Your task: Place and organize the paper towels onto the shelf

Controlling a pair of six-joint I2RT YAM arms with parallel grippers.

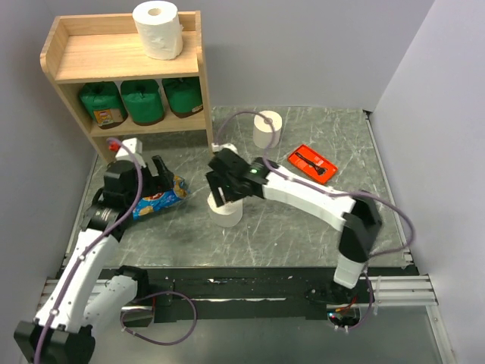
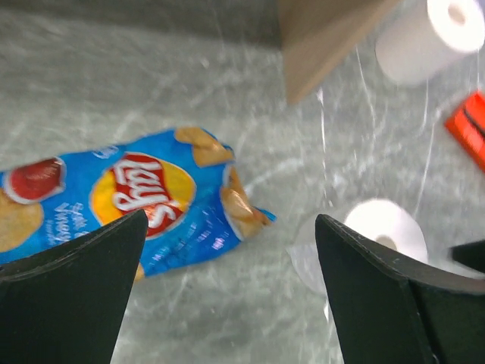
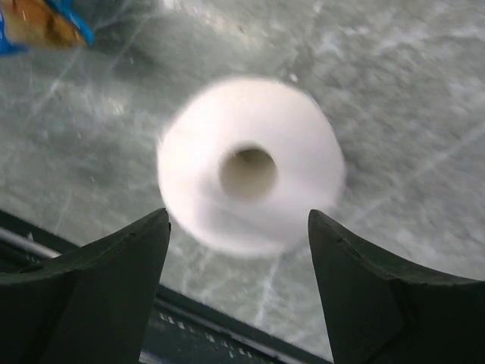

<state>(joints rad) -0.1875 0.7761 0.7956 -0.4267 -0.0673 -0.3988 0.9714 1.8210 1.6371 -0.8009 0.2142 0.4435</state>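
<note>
The third roll below has an open core, so the robot's left gripper should next move right in the top view to that roll and down onto its bag-side rim (image 1: 212, 202) (image 2: 362, 218).
One white roll (image 1: 158, 29) stands on the top board of the wooden shelf (image 1: 76, 68). Three green containers (image 1: 142, 101) stand side by side on its lower tier. A second white roll (image 1: 267, 129) stands on the table at the back. A third white roll (image 1: 226, 214) stands upright under my right gripper (image 1: 220, 189). In the right wrist view that gripper (image 3: 237, 214) is open and hovers above the roll (image 3: 197, 174), apart from it. My left gripper (image 1: 163, 178) is open and empty over the table beside the snack bag; it also shows in the left wrist view (image 2: 231, 227).
A blue snack bag (image 1: 159, 199) lies by the shelf's right foot and shows in the left wrist view (image 2: 136, 205). A flat orange-red tray (image 1: 313, 164) lies to the right of the back roll. Grey walls close in the left, back and right.
</note>
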